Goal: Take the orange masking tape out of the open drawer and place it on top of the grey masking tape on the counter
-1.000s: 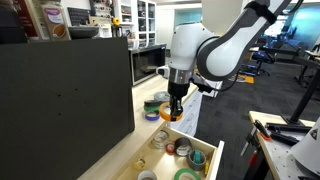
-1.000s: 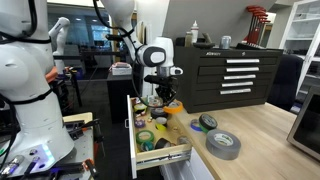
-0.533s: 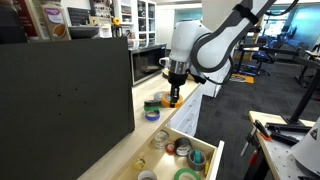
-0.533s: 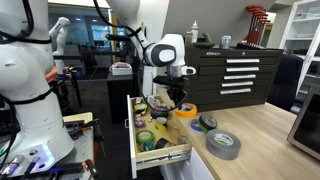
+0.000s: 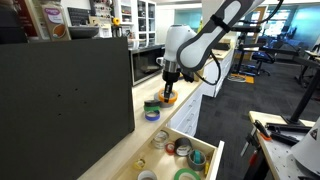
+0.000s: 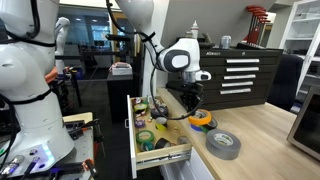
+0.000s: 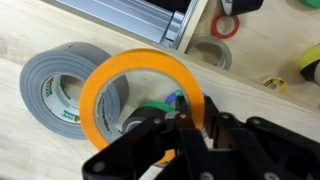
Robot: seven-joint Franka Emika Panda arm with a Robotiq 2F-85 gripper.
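Observation:
My gripper should shift left in the wrist view and lower onto the grey masking tape (image 6: 223, 145), since the orange ring overlaps only one edge of the tape.
My gripper (image 7: 185, 128) is shut on the rim of the orange masking tape (image 7: 96, 84) and holds it above the wooden counter. In the wrist view the orange ring overlaps the right edge of the grey duct tape (image 7: 48, 84), which lies flat on the counter. In an exterior view the gripper (image 6: 193, 106) carries the orange tape (image 6: 201, 119) just past the open drawer (image 6: 160, 150), left of the grey tape (image 6: 224, 144). In an exterior view the gripper (image 5: 168, 92) hangs over the counter with the orange tape (image 5: 168, 99) in it.
A green roll (image 7: 154, 106) and a blue roll (image 7: 178, 98) lie on the counter under the orange tape. The open drawer (image 5: 200, 145) holds several tape rolls (image 7: 212, 50). A microwave (image 5: 148, 64) and a dark panel (image 5: 65, 100) stand along the counter. A black tool cabinet (image 6: 235, 75) is behind.
The arm has moved from over the open drawer out along the counter, carrying the orange tape toward the grey tape. The gripper stays shut on it.

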